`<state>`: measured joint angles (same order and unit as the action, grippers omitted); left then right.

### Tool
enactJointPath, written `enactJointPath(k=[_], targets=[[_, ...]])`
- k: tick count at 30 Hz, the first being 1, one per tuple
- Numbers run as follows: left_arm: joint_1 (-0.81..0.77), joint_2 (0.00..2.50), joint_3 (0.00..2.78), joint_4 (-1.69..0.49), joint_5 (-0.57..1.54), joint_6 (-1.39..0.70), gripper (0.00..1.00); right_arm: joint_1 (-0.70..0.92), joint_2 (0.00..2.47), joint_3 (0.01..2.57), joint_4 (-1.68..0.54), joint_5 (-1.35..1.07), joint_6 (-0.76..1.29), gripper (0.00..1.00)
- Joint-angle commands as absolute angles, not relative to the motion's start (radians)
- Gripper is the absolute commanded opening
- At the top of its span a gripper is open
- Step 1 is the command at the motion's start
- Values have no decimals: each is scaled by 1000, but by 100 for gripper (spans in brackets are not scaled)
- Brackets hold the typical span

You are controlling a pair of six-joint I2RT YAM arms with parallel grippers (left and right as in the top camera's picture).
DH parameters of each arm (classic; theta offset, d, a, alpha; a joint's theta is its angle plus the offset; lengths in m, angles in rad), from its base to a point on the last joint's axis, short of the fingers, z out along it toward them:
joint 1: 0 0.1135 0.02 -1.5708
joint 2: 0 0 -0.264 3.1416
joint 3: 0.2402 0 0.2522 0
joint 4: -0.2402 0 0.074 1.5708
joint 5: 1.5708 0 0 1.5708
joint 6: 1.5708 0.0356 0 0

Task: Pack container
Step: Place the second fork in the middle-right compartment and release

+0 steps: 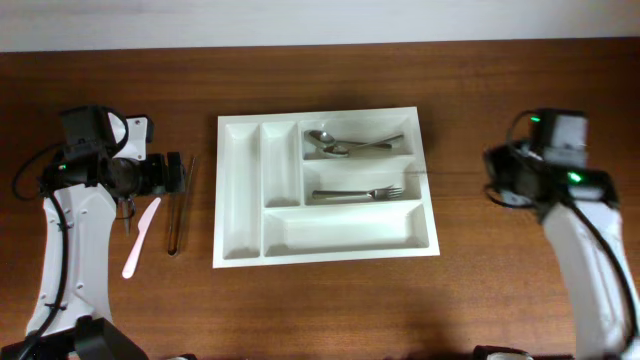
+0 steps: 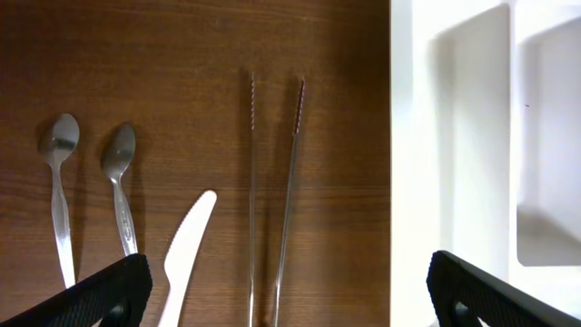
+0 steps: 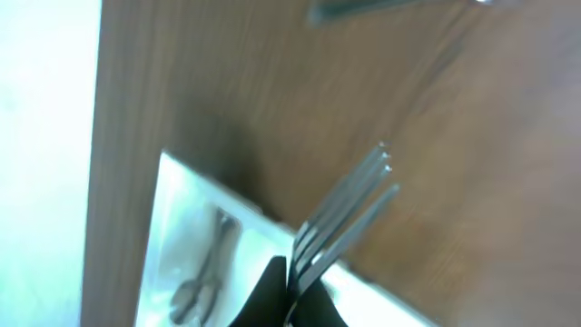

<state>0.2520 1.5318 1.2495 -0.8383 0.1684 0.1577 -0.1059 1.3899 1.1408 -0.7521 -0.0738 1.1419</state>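
Note:
I need to move my right gripper to the left in the overhead view next. Then I need to lower the metal fork into the middle section of the cutlery tray, beside the fork already there.
The white cutlery tray (image 1: pixel 240 190) lies mid-table; it also shows in the left wrist view (image 2: pixel 454 136) and the right wrist view (image 3: pixel 177 213). Its top wide compartment holds spoons (image 1: pixel 335 145), the middle one a fork (image 1: pixel 360 194). My left gripper (image 1: pixel 175 175) is open and empty (image 2: pixel 281 295), above metal tongs (image 2: pixel 272 182) just left of the tray. My right gripper (image 1: pixel 500 182) is shut (image 3: pixel 295 291) on a metal fork (image 3: pixel 349 204), right of the tray, tines pointing away.
Left of the tongs lie a white plastic knife (image 2: pixel 186 250) (image 1: pixel 140 235) and two metal spoons (image 2: pixel 57 173) (image 2: pixel 118 173). In the overhead view the left arm mostly hides the spoons. The tray's two narrow compartments and bottom wide compartment hold nothing.

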Motion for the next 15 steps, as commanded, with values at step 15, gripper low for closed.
enactJointPath(k=[15], targets=[[258, 1537, 1271, -839, 168, 174, 99, 252, 1731, 1130, -475, -117, 1435, 4]])
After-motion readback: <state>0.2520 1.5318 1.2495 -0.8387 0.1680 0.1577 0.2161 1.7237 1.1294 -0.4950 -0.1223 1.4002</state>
